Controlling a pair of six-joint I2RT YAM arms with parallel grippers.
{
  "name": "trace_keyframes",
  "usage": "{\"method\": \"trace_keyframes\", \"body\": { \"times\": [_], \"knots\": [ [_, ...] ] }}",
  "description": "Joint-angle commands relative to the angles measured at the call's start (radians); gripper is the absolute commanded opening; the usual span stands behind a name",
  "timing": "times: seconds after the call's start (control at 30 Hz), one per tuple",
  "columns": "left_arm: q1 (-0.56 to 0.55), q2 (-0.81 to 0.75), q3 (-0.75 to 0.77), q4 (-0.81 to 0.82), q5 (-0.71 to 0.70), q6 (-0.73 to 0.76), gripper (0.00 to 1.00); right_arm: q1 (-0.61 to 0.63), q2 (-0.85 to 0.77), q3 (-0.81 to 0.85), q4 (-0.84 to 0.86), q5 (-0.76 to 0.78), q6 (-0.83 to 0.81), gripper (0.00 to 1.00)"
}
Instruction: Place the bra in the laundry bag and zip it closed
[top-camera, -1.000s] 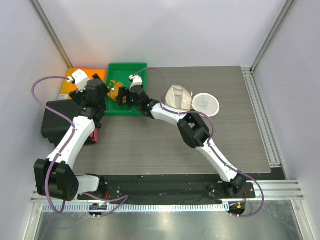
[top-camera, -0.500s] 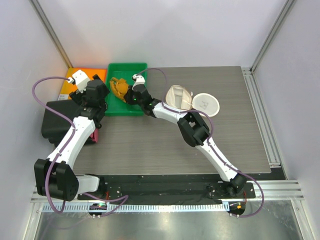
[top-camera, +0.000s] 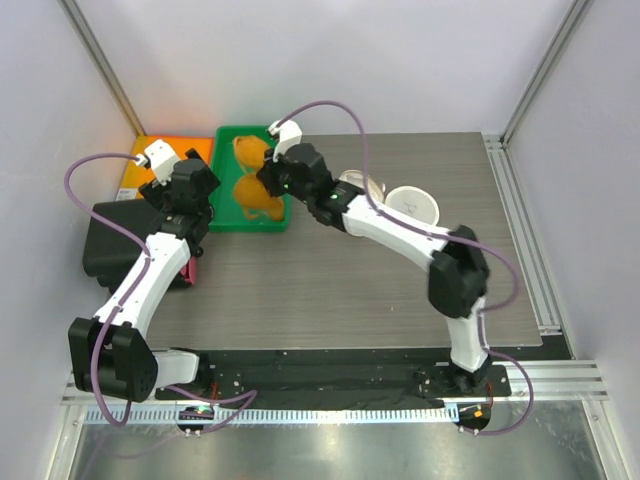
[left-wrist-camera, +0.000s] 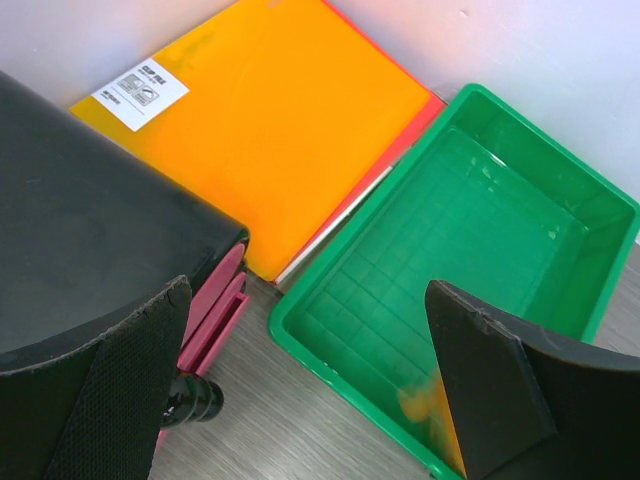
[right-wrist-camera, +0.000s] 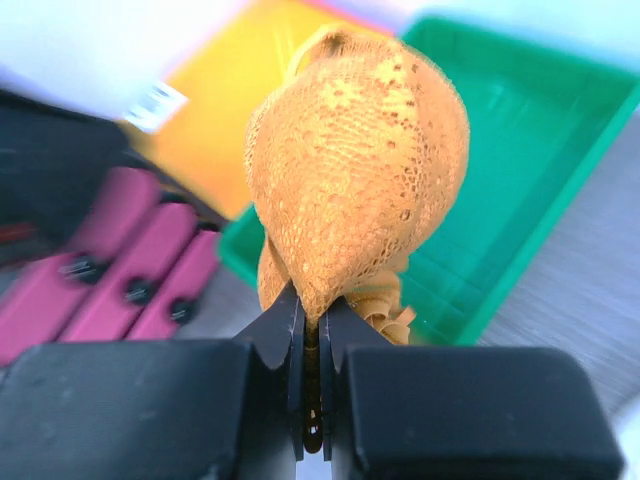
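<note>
My right gripper needs to move back next, to its right in the top view, over bare tabletop to release the bra (top-camera: 254, 196), because that spot lies there.
My right gripper (top-camera: 268, 182) (right-wrist-camera: 312, 305) is shut on the bra (right-wrist-camera: 360, 170), a small orange-yellow lace garment. It hangs bunched above the green tray (top-camera: 255, 128), where the top view shows the bra (top-camera: 254, 196) as orange folds. The laundry bag (top-camera: 368, 184), a cream mesh pouch, lies on the table partly behind the right arm. Its round lid panel (top-camera: 412, 208) is flipped out to the right. My left gripper (top-camera: 200, 213) (left-wrist-camera: 308, 290) stands open and empty over the tray's near left corner. An orange blur of the bra (left-wrist-camera: 425, 405) shows beside its right finger.
The green tray (left-wrist-camera: 480, 220) looks bare inside. A flat orange folder (top-camera: 185, 148) (left-wrist-camera: 270, 130) lies left of it. A black case (top-camera: 115, 240) (left-wrist-camera: 80, 220) with pink drawers (top-camera: 190, 270) (left-wrist-camera: 215, 310) sits at the table's left edge.
My right gripper has closed on the bra and lifted it out of the green tray, the arm rising and swinging slightly right. The left arm has stayed still.
</note>
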Motion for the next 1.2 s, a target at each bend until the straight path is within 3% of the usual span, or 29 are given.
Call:
{"method": "trace_keyframes", "body": {
  "times": [0.0, 0.13, 0.27, 0.4, 0.53, 0.63, 0.67, 0.77, 0.8, 0.93, 1.0, 1.07, 1.17],
  "knots": [
    [0.012, -0.012, 0.002, 0.046, 0.044, -0.008, 1.00, 0.086, -0.282, -0.162, -0.089, 0.160, -0.133, 0.04],
    [0.020, -0.012, 0.007, 0.065, 0.137, 0.008, 1.00, 0.200, -0.476, -0.390, -0.122, 0.307, -0.158, 0.04],
    [0.020, -0.018, 0.002, 0.071, 0.173, 0.013, 1.00, 0.269, -0.640, -0.655, -0.087, 0.260, -0.070, 0.04],
    [0.029, -0.030, -0.007, 0.094, 0.241, 0.027, 1.00, 0.283, -0.795, -0.935, 0.175, 0.164, -0.111, 0.04],
    [0.049, -0.021, -0.005, 0.130, 0.419, 0.041, 1.00, 0.281, -0.932, -1.190, 0.430, 0.150, -0.193, 0.01],
    [0.059, 0.006, -0.010, 0.199, 0.696, 0.087, 1.00, 0.277, -0.944, -1.316, 0.558, 0.171, -0.242, 0.01],
    [0.064, 0.022, 0.001, 0.213, 0.897, 0.097, 1.00, 0.274, -0.947, -1.349, 0.569, 0.182, -0.250, 0.01],
    [0.076, 0.138, 0.085, 0.193, 1.232, 0.117, 1.00, 0.268, -0.956, -1.412, 0.630, 0.205, -0.257, 0.01],
    [0.075, 0.172, 0.109, 0.174, 1.419, 0.099, 1.00, 0.268, -0.962, -1.425, 0.651, 0.223, -0.257, 0.01],
    [0.075, 0.302, 0.148, 0.251, 1.631, -0.022, 1.00, 0.266, -1.034, -1.494, 0.691, 0.341, -0.297, 0.01],
    [0.075, 0.329, 0.124, 0.403, 1.710, -0.102, 1.00, 0.262, -1.080, -1.509, 0.714, 0.387, -0.312, 0.01],
    [0.064, 0.347, 0.079, 0.599, 1.750, -0.262, 1.00, 0.243, -1.093, -1.502, 0.711, 0.355, -0.309, 0.01],
    [0.004, 0.387, 0.067, 0.664, 1.764, -0.329, 0.99, 0.242, -1.084, -1.465, 0.676, 0.327, -0.314, 0.01]
  ]
}}
